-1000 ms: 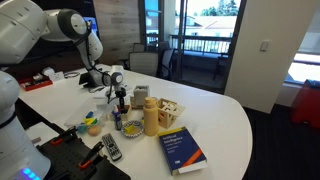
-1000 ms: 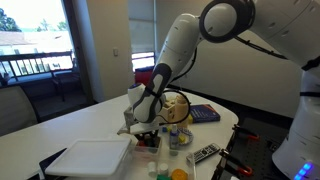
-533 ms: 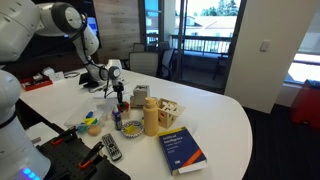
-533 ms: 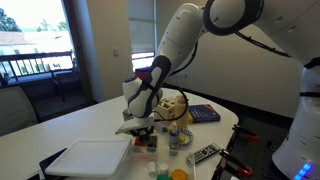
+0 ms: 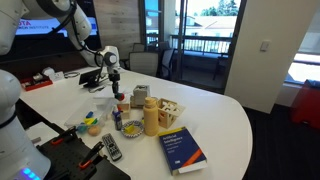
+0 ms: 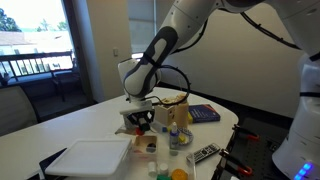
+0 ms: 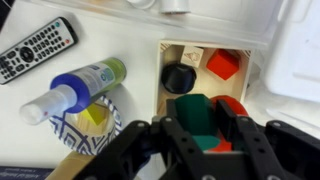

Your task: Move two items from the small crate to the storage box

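Note:
My gripper will draw back and down over the open storage box to release the dark green block point(image 7: 190, 105), since the storage box lies below my gripper, nearer the base.
In the wrist view my gripper point(image 7: 202, 126) is shut on a dark green block point(image 7: 190, 105) and holds it above the small wooden crate point(image 7: 200, 45). The crate holds a black round piece point(image 7: 179, 77) and a red cube point(image 7: 224, 65); a red round piece point(image 7: 234, 104), partly hidden behind my fingers, is held in the gripper with the green block. In both exterior views the gripper point(image 5: 117, 88) point(image 6: 138, 108) hangs a little above the table. The storage box with the white lid point(image 6: 90, 158) lies beside the crate, toward the table's edge.
A remote point(image 7: 35, 50), a blue and green spray bottle point(image 7: 80, 85) and a patterned bowl point(image 7: 85, 128) lie left of the crate. A tan bottle point(image 5: 151, 116) and a blue book point(image 5: 183, 150) lie on the white table.
The arm has lifted: the gripper rose from down at the crate to a little above it, with the green block in it.

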